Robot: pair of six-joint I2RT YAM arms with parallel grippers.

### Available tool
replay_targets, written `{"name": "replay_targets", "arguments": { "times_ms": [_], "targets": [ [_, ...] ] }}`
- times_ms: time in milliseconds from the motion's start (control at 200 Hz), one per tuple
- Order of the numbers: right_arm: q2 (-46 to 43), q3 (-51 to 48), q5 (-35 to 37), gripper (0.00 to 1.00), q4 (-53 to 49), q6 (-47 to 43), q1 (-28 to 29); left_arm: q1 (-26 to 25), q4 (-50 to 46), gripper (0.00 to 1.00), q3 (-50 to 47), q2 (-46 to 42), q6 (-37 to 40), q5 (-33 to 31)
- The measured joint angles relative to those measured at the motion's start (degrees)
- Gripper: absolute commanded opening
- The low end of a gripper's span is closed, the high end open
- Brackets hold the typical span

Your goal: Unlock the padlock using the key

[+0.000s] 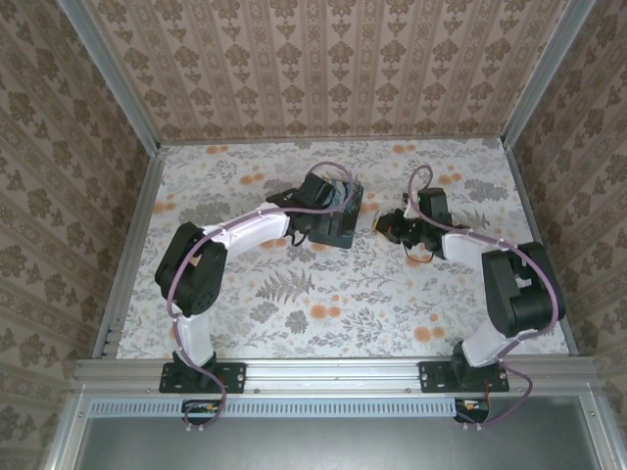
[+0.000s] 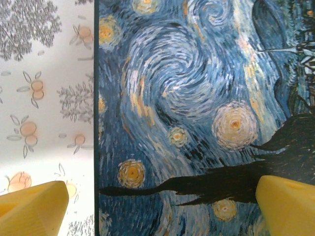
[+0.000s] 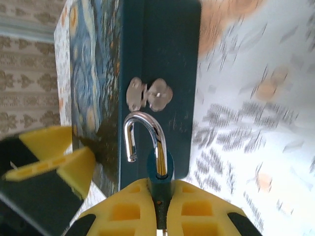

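Observation:
I will draw my right gripper back and lower it next, so that it can release the padlock (image 3: 160, 169) there.
My right gripper (image 3: 161, 191) is shut on the small dark bluish-grey padlock (image 3: 160, 169). Its silver shackle (image 3: 142, 130) stands swung open, one end free, just in front of the metal hasp (image 3: 149, 93) on the dark side of the starry-night box (image 3: 162, 54). The key is hidden. My left gripper (image 2: 160, 206) hangs open over the box's painted lid (image 2: 197, 98). One yellow fingertip (image 2: 32, 209) sits past the lid's left edge and the other over the lid. In the top view the right gripper (image 1: 392, 227) is just right of the box (image 1: 338, 223).
The box lies on a floral tablecloth (image 1: 323, 304) in the far middle of the table. Patterned walls enclose the table on three sides. The left gripper's yellow finger (image 3: 54, 157) shows beside the box near the padlock.

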Motion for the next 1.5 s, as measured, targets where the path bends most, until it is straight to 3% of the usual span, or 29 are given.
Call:
{"name": "replay_targets", "arguments": {
  "times_ms": [295, 510, 790, 1015, 1300, 1500],
  "targets": [
    [-8.96, -10.08, 4.70, 0.00, 0.02, 0.39, 15.54, 0.68, -9.03, 1.00, 0.00, -4.74, 0.37, 2.40],
    [-12.50, -14.05, 9.94, 0.00, 0.09, 2.12, 28.37, 4.00, -10.88, 1.00, -1.55, -14.62, 0.02, 2.36],
    [-2.56, -11.17, 13.99, 0.00, 4.90, 6.25, 39.80, 6.86, -11.47, 1.00, -7.23, -24.74, -0.83, 2.12],
    [3.30, -8.63, 14.36, 0.00, 9.03, 8.24, 41.40, 7.98, -13.03, 1.00, -11.96, -28.24, -1.11, 2.12],
    [-2.32, -12.52, 16.85, 0.50, 6.34, 7.61, 36.59, 8.04, -13.03, 1.00, -14.25, -28.70, -1.14, 2.12],
    [-13.66, -16.44, 17.31, 0.71, -0.28, 5.66, 28.83, 8.09, -12.96, 1.00, -14.38, -29.24, -1.14, 2.14]
  ]
}}
